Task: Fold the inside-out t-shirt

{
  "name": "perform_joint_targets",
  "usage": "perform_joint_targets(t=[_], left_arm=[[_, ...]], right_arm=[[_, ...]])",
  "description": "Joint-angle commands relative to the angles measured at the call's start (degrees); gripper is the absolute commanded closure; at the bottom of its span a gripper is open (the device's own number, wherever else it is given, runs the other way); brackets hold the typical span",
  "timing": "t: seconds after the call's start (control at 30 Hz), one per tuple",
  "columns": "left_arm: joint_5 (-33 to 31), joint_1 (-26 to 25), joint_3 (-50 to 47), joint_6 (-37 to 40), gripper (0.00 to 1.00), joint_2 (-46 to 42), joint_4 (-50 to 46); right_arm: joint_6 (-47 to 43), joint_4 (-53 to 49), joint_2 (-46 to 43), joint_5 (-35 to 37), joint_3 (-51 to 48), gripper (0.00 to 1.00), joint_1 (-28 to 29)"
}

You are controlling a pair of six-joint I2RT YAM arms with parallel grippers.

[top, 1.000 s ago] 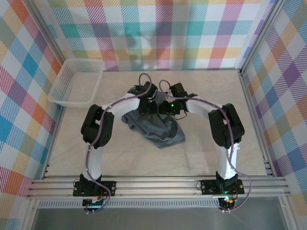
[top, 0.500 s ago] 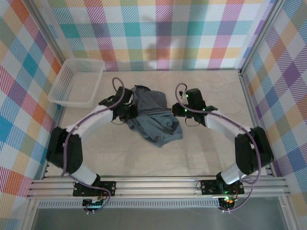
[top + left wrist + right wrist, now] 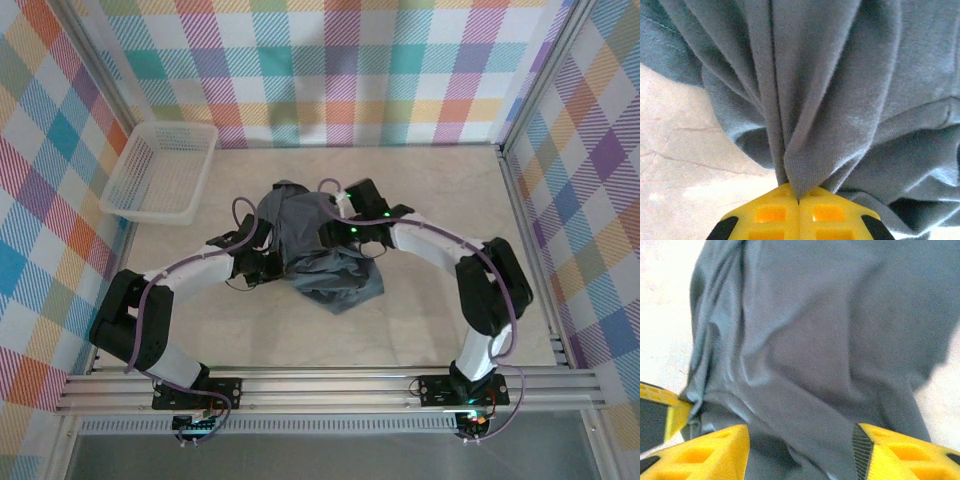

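Note:
My right gripper is still open and holds no cloth, so my left gripper should lift the gathered fold up for it to take and only then release it.
The inside-out t-shirt (image 3: 320,255) is a wrinkled slate blue-grey heap in the middle of the table. My left gripper (image 3: 263,262) is at its left edge. In the left wrist view the yellow fingertips (image 3: 799,200) are shut on a gathered fold of the t-shirt (image 3: 830,90), and the cloth rises from them in tight pleats. My right gripper (image 3: 336,232) sits over the heap's upper middle. In the right wrist view its jaws (image 3: 800,452) stand open and wide apart, with smooth t-shirt cloth (image 3: 830,340) spread beneath and between them.
A white lattice basket (image 3: 160,172) stands at the back left against the checked wall. Metal frame posts and checked walls close in both sides. Bare pale tabletop (image 3: 440,300) lies to the right of the shirt and in front of it.
The right gripper has swung back in over the shirt and opened its jaws. The left gripper, now pinching cloth, moved slightly nearer, and the shirt's heap is about as wide as before.

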Motion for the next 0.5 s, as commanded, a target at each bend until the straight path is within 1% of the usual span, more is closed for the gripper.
perform_joint_targets(t=[0.0,0.07,0.17,0.2,0.3,0.37,0.4,0.47], left_arm=[[0.09,-0.77,-0.92,-2.27,1.00,-1.06,1.19],[-0.32,-0.81,-0.70,-2.47,1.00,-1.85,1.04],[-1.99,-0.78,0.41,-2.37,1.00,-5.06,-0.37],[-2.60,-0.61,1.11,-2.09,1.00,-6.17,-1.10],[-3.26,-0.15,3.59,-1.16,1.00,-7.89,-2.47],[-2.45,0.05,5.44,-0.29,1.00,-7.53,-2.87],[-2.17,0.09,6.21,0.16,1.00,-7.24,-2.80],[-1.27,0.05,6.85,0.73,1.00,-6.71,-1.75]], right_arm=[[-8.48,-1.48,6.43,2.74,4.53,0.41,4.46],[-11.29,0.31,9.87,8.56,5.42,0.39,6.07],[-11.99,-3.85,13.55,16.35,9.19,0.40,6.86],[-12.82,-2.90,13.00,16.81,8.02,0.40,6.90],[-16.06,3.56,9.50,13.18,1.63,0.38,6.90],[-16.78,2.08,9.68,11.17,1.62,0.36,6.90],[-18.85,0.51,10.31,10.42,2.25,0.36,6.90],[-18.37,-0.14,11.08,9.75,2.52,0.36,6.90]])
